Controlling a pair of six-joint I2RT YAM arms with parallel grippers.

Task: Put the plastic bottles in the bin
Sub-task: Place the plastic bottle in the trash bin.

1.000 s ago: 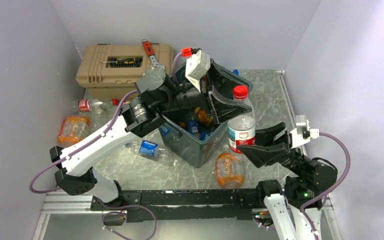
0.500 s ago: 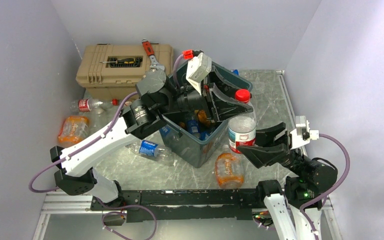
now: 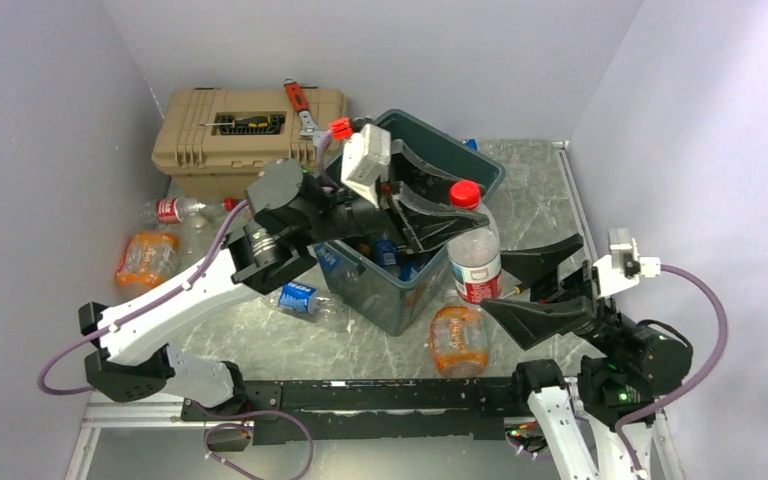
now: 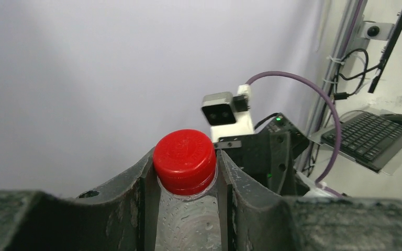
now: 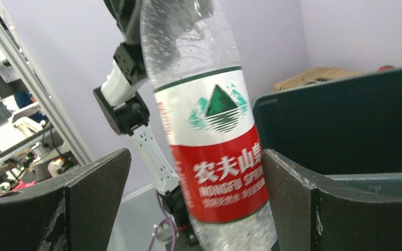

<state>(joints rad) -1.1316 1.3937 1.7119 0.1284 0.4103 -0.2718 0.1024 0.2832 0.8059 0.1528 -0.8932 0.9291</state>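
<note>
The bin's opening [image 3: 450,156] is below my left gripper, to its left in the top view, so next I should bring the gripper's bottle in from outside, lower it and let go.
A clear plastic bottle [image 3: 476,262] with a red cap [image 4: 184,158] and a red-and-white label [image 5: 217,157] hangs upright just off the right side of the bin [image 3: 430,124]. My left gripper [image 3: 452,208] reaches across the bin and is shut on the bottle's neck just under the cap, seen close up in the left wrist view [image 4: 186,175]. My right gripper [image 3: 532,284] is open, its fingers on either side of the bottle's lower body without touching it [image 5: 196,157]. Several bottles [image 3: 390,250] lie inside the dark green-grey bin.
Loose bottles lie on the table: a crushed orange-label one [image 3: 457,338] in front of the bin, a blue-label one [image 3: 300,297] to its left, an orange one [image 3: 146,257] and a red-label one [image 3: 175,209] at far left. A tan toolbox [image 3: 210,145] carries a red wrench [image 3: 297,98] and a screwdriver [image 3: 245,122].
My right gripper has opened wide, let go of the bottle and drawn back a little. My left gripper has closed on the bottle's neck and shifted left with it.
</note>
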